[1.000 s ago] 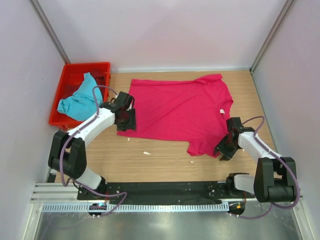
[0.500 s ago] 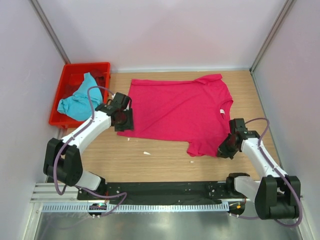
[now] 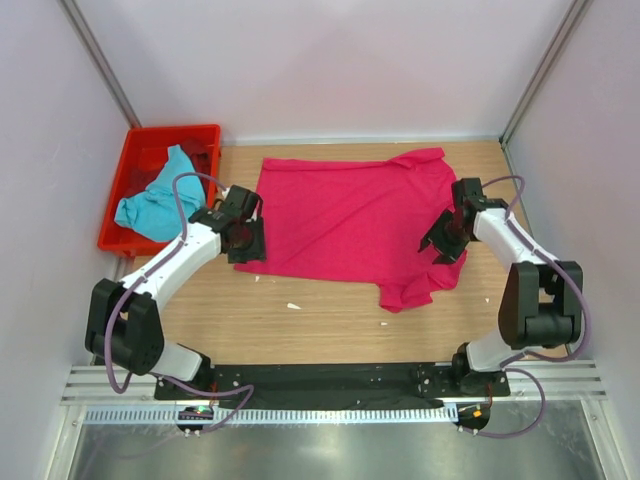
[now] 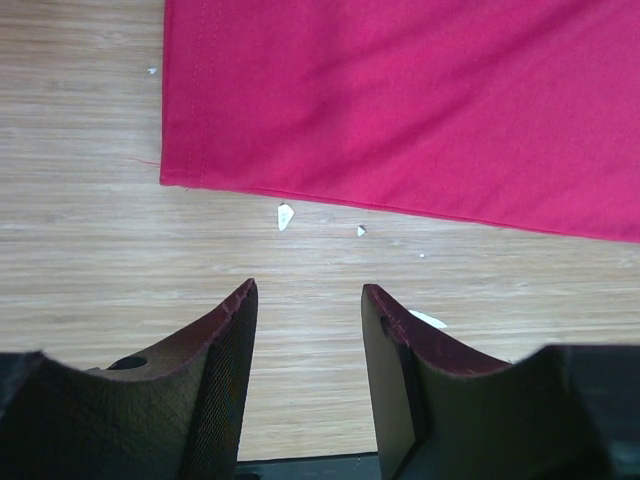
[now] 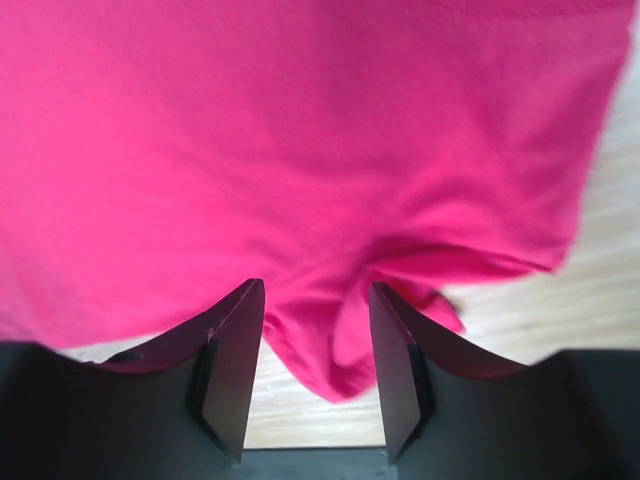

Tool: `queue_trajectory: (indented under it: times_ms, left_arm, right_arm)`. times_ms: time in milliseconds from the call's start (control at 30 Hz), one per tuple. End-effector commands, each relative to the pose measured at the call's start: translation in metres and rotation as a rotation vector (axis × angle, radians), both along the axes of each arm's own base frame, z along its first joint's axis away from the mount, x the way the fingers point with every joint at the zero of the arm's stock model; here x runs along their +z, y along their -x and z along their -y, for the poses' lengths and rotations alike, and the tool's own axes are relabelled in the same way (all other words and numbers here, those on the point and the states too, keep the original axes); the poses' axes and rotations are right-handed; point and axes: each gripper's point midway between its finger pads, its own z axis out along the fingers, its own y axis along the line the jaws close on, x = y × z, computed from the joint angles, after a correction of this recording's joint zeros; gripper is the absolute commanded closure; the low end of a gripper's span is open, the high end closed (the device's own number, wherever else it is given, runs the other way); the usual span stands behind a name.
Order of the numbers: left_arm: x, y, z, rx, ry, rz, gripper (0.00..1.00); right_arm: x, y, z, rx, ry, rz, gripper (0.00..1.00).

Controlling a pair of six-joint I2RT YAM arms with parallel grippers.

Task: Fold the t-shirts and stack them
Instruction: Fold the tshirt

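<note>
The near sleeve lies bunched, so I need to move my right gripper back from the collar side and down onto the tip of the near sleeve point(image 3: 398, 303) point(image 5: 346, 382).
The magenta-pink t-shirt point(image 3: 350, 215) lies spread flat on the wooden table. The turquoise-blue t-shirt point(image 3: 155, 200) lies crumpled in the red crate point(image 3: 205, 135). My left gripper point(image 3: 245, 242) is open and empty at the pink shirt's near left corner. In the left wrist view it point(image 4: 305, 300) hovers over bare wood just short of the shirt's hem point(image 4: 400, 100). My right gripper point(image 3: 440, 240) is over the shirt's right side, by the collar. In the right wrist view it point(image 5: 315, 300) is open, with a loose fold of pink cloth point(image 5: 330, 350) lying between the jaws, not pinched.
The red crate stands at the back left against the left wall. Small white scraps point(image 3: 293, 306) lie on the wood in front of the shirt; they also show in the left wrist view point(image 4: 285, 215). Walls close in the table on three sides.
My right gripper has swung from the near sleeve back and left, onto the shirt's collar side; the cloth at the lower right has bunched and shifted. My left gripper has barely moved.
</note>
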Motion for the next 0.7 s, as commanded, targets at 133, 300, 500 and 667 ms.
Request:
queue_trajectory:
  times_ms: [133,300,500,667]
  left_arm:
    - [0.017,-0.004,-0.005,0.003,-0.007,0.047,0.52]
    - [0.014,-0.002,-0.002,-0.006,0.003,0.028,0.52]
    - [0.013,-0.004,-0.001,-0.004,0.014,0.012,0.52]
    - [0.014,-0.005,-0.007,0.006,0.016,0.012,0.52]
  right_arm:
    - [0.011,0.075,0.015,0.082,0.091,-0.029,0.61]
    - [-0.013,0.088,0.016,0.08,0.098,-0.057,0.82]
    - [-0.033,0.09,0.018,0.097,0.111,-0.098,0.68]
    - [-0.049,0.095,0.016,0.1,0.099,-0.128,0.66]
